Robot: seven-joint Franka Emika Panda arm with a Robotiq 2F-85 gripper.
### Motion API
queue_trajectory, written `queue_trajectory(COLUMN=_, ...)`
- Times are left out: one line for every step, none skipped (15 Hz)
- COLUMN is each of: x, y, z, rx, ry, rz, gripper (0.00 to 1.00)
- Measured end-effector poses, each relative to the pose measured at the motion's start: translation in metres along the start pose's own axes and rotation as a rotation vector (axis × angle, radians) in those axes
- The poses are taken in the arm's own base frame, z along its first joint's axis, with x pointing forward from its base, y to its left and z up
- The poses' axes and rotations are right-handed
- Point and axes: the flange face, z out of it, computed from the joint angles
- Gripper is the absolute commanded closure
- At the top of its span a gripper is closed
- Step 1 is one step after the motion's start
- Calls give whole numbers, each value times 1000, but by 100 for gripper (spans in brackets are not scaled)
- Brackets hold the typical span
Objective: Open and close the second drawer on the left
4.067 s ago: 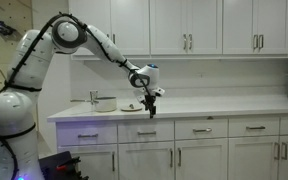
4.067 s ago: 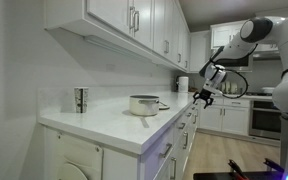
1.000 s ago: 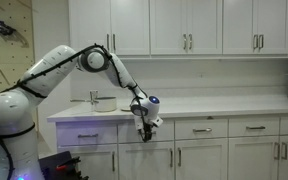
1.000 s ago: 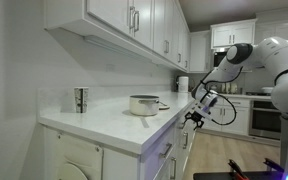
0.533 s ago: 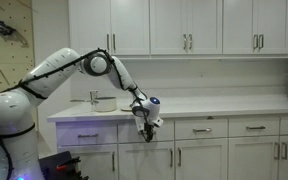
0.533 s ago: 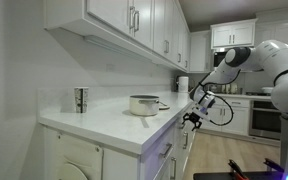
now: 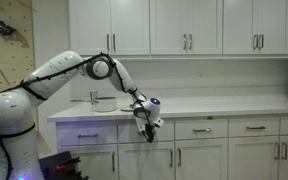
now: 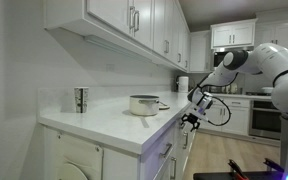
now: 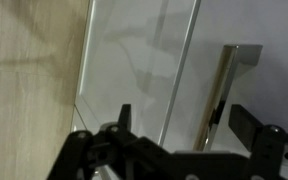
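The silver bar handle should be gripped next. My gripper needs to stay at the front of the drawer and close its fingers on that handle.
The second drawer [image 7: 162,131] is a shallow white drawer in the row under the counter; in the wrist view its recessed front [image 9: 134,60] fills the right part of the frame. Its silver bar handle [image 9: 222,85] lies between my two fingers. My gripper [image 7: 148,127] is right at the drawer front, open, with a finger on each side of the handle [image 9: 184,115] and gaps on both sides. The gripper hides the handle in both exterior views; it shows at the cabinet front [image 8: 190,121].
A pot [image 8: 144,104] and a metal cup [image 8: 80,99] stand on the white counter [image 7: 214,105]; the pot also shows behind my arm [image 7: 104,101]. Alike drawers [image 7: 201,129] run along the row, cabinet doors [image 7: 199,160] below. A stove [image 8: 264,112] stands at the far end.
From above the counter edge, my gripper came down in front of the second drawer. Over the last second it only edged slightly closer to the handle, still open.
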Motion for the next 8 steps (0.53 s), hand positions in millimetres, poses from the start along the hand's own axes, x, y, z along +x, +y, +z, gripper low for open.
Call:
queue_trajectory(x=1, y=0, z=1, rx=-8, ry=0, rz=0, gripper=0)
queue_trajectory(x=2, y=0, z=1, rx=-15, ry=-1, rz=4, gripper=0)
queue_trajectory(x=2, y=0, z=2, rx=-23, ry=-2, rz=8, gripper=0)
queue_trajectory(x=3, y=0, z=2, rx=-31, ry=-3, rz=11, gripper=0)
queue_trajectory(x=4, y=0, z=3, rx=-39, ry=-3, rz=15, gripper=0)
queue_trajectory(x=4, y=0, z=3, rx=-47, ry=-4, rz=17, gripper=0)
queue_trajectory(x=4, y=0, z=4, rx=-54, ry=-5, rz=22, gripper=0)
queue_trajectory(x=5, y=0, z=4, rx=-62, ry=-6, rz=26, gripper=0)
